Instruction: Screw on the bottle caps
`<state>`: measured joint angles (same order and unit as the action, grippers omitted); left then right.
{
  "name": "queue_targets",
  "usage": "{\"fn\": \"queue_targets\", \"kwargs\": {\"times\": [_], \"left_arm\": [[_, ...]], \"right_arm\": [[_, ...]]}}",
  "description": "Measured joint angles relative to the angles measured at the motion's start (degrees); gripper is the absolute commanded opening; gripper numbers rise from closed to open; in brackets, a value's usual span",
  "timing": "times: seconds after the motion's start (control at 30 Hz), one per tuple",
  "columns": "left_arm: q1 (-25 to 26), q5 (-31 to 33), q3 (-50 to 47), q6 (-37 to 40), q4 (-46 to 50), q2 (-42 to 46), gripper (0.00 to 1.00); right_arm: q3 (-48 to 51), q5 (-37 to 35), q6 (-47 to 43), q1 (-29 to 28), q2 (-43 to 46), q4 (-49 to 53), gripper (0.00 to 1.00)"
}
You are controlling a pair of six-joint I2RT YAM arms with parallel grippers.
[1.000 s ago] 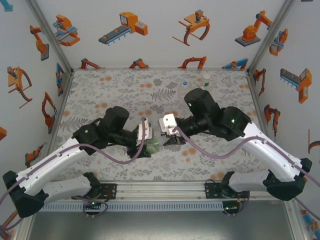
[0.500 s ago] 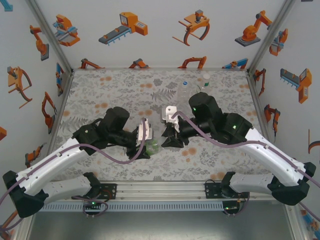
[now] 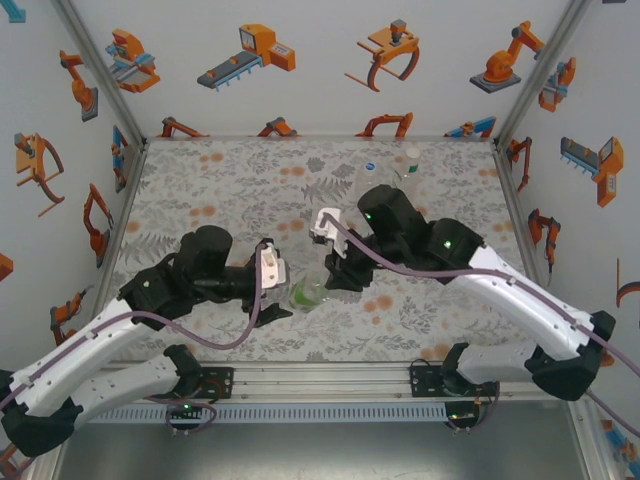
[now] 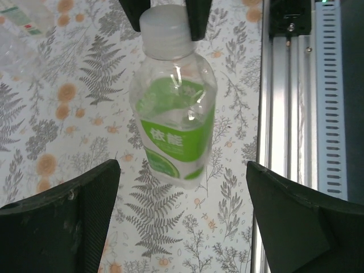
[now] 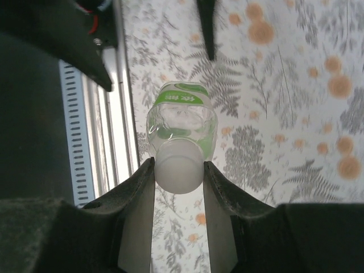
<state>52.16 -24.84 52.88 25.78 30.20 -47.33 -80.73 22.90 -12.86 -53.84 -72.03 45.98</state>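
My right gripper should move the bottle outward, set it upright on the cloth next to the clear bottles and let go of its cap, because the cap is on the bottle's neck.
The squat green-tinted bottle point(image 3: 307, 292) lies low over the table between the two arms. Its green label point(image 4: 173, 139) faces the left wrist camera, and a white cap point(image 5: 178, 168) sits on its neck. My right gripper point(image 5: 178, 166) is shut on that cap, one finger point(image 5: 136, 193) pressed to each side. In the top view the right gripper point(image 3: 335, 275) is just right of the bottle. My left gripper point(image 4: 182, 168) is open, with its fingers point(image 4: 68, 219) wide apart by the bottle's base and not touching it. In the top view the left gripper point(image 3: 278, 298) is just left of the bottle.
Two clear bottles point(image 3: 370, 178) point(image 3: 410, 165) stand at the back of the table, right of centre. The metal rail point(image 4: 296, 114) of the near table edge runs some way in front of the green bottle. Patterned cloth point(image 3: 220, 190) covers the table.
My left gripper has opened, let go of the green bottle and drawn back to the left. The right gripper has turned at the wrist and stays shut on the cap.
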Motion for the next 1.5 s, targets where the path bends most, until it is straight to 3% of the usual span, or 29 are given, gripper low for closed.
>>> {"fn": "queue_targets", "kwargs": {"times": [0.17, 0.43, 0.63, 0.93, 1.47, 1.5], "left_arm": [[0.0, 4.39, -2.47, -1.57, -1.73, 1.99, 0.83], [0.0, 7.58, -4.15, -3.74, -3.28, 2.1, 0.81], [0.0, 8.44, -6.62, -5.55, -4.85, 2.29, 0.81], [0.0, 9.66, -8.17, -7.69, -6.21, 3.52, 0.8], [0.0, 11.98, -10.38, -8.76, -7.02, 4.76, 0.81], [0.0, 12.0, -10.38, -8.81, -7.21, 4.52, 0.81]], "right_arm": [[-6.93, -8.63, 10.23, 5.55, -10.08, 3.54, 0.0], [-24.48, -15.58, 22.49, 16.63, -29.14, 11.32, 0.0], [-39.04, -19.78, 24.9, 21.0, -42.03, 15.96, 0.0], [-67.19, -23.04, 23.91, 22.23, -62.03, 22.08, 0.0], [-69.33, -24.5, 20.94, 23.47, -66.16, 16.92, 0.0], [-69.33, -24.5, 20.79, 23.52, -66.25, 16.39, 0.04]]}}
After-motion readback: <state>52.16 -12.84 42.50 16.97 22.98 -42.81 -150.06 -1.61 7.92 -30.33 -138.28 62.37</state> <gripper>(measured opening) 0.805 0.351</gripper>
